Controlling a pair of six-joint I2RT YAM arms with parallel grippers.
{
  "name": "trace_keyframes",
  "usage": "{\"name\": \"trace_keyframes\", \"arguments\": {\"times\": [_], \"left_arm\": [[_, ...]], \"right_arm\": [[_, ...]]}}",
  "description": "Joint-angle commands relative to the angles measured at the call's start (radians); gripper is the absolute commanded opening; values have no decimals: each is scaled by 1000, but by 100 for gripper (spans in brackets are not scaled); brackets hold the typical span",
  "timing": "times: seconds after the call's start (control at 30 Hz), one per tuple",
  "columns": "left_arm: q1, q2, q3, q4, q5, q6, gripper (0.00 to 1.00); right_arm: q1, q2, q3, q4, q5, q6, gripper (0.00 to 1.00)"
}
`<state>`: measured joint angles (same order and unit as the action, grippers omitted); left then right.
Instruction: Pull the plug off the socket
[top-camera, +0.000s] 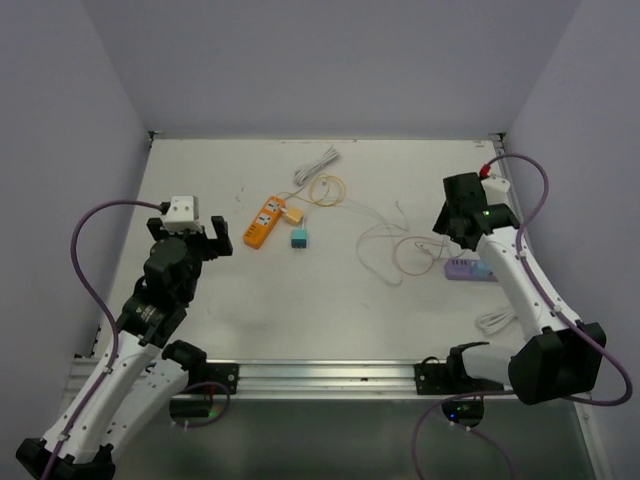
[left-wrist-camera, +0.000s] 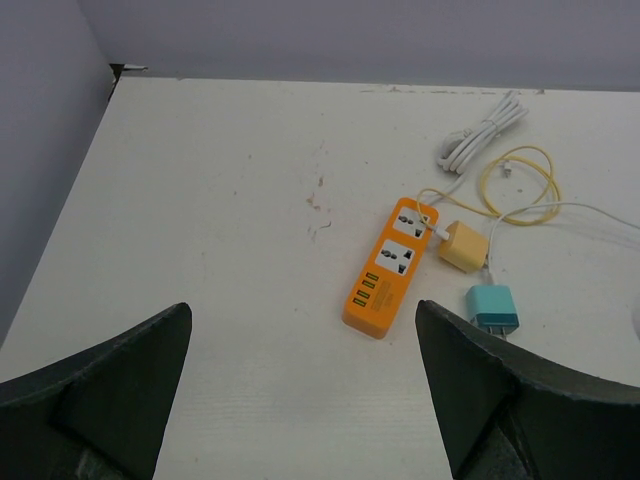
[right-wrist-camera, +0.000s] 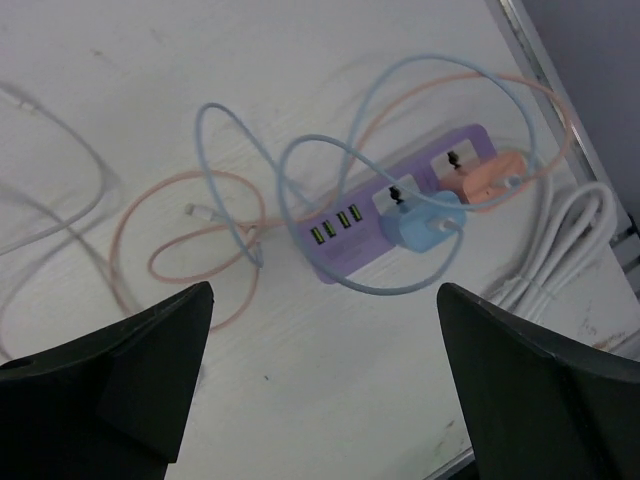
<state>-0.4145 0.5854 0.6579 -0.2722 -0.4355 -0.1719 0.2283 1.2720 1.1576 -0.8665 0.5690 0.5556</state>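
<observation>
Next, my right gripper should lower and turn so its fingers straddle the purple power strip's USB end (top-camera: 453, 269) (right-wrist-camera: 335, 247), because the blue and peach plugs fill the power strip's other end.
A purple power strip (right-wrist-camera: 400, 205) lies near the table's right edge (top-camera: 468, 268). A blue plug (right-wrist-camera: 420, 222) and a peach plug (right-wrist-camera: 480, 178) sit in its sockets, with blue and peach cables looping around it. My right gripper (right-wrist-camera: 325, 380) hovers open above and just short of this strip, with nothing between its fingers. An orange power strip (left-wrist-camera: 390, 268) lies mid-table with both sockets bare. A yellow plug (left-wrist-camera: 462, 245) and a teal plug (left-wrist-camera: 492, 306) lie loose beside it. My left gripper (left-wrist-camera: 300, 390) stands open and empty, short of the orange strip.
A coiled white cord (top-camera: 316, 165) and a yellow cable loop (top-camera: 327, 188) lie behind the orange strip. Thin white and pink cables (top-camera: 385, 245) trail across the middle. Another white cord coil (top-camera: 495, 322) lies by the right arm. Walls close in left, right and back.
</observation>
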Motion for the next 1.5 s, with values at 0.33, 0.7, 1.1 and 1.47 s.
{"name": "trace_keyframes", "arguments": {"times": [0.33, 0.7, 1.1, 1.47], "left_arm": [[5, -38, -7, 27, -2, 8, 97], [5, -38, -9, 27, 4, 9, 97], [5, -36, -9, 33, 12, 11, 97], [5, -45, -12, 31, 26, 11, 97]], "right_arm": [[-50, -95, -312, -57, 104, 699, 83], [-49, 101, -262, -3, 161, 829, 88], [-11, 234, -216, -35, 216, 1007, 88], [20, 317, -168, -97, 312, 1132, 84]]}}
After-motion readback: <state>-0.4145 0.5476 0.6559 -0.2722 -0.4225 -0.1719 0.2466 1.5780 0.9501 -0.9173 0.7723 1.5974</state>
